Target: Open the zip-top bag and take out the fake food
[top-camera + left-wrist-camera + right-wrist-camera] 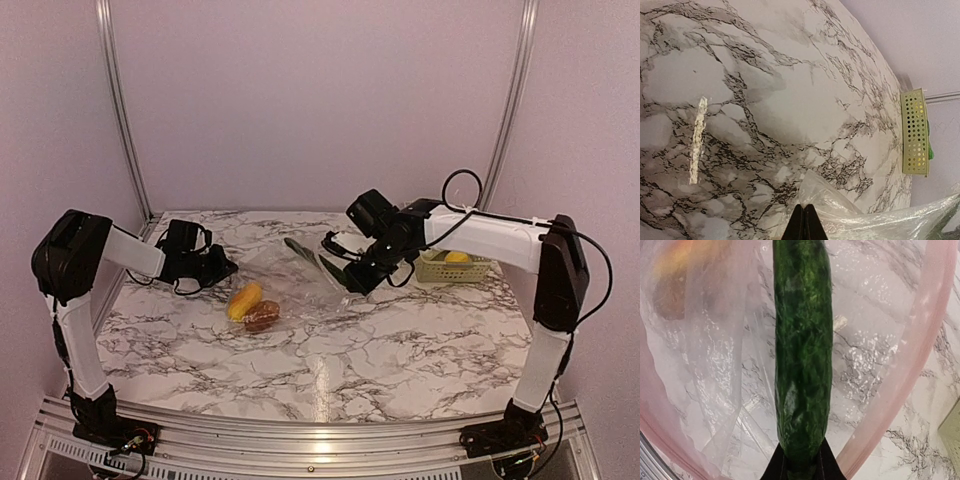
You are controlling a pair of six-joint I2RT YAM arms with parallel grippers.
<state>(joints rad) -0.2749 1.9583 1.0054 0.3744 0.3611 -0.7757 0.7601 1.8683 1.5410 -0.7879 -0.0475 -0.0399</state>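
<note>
The basket with the lemon (pixel 447 262) lies to the right gripper's right in the top view, so next the right gripper will draw the cucumber (pixel 318 260) out that way and release it inside the basket.
The clear zip-top bag (pixel 300 290) lies on the marble table, its mouth toward the right. My left gripper (pixel 218 268) is shut on the bag's left corner; the wrist view shows the closed fingertips (pixel 804 210) pinching the crinkly plastic (pixel 865 220). My right gripper (pixel 350 282) is shut on the long green cucumber (pixel 318 260). In the right wrist view the cucumber (pixel 802 340) runs straight out from the gripper (pixel 802 462), ringed by the pinkish zip strip (pixel 920 355). A yellow-orange piece (pixel 244 299) and a brown round piece (pixel 262 316) lie at the bag's left end.
A pale green basket (pixel 440 272) with round holes stands at the right behind my right arm, with a yellow lemon (pixel 457 257) in it. The basket also shows in the left wrist view (pixel 915 132). Frame posts stand at the back corners.
</note>
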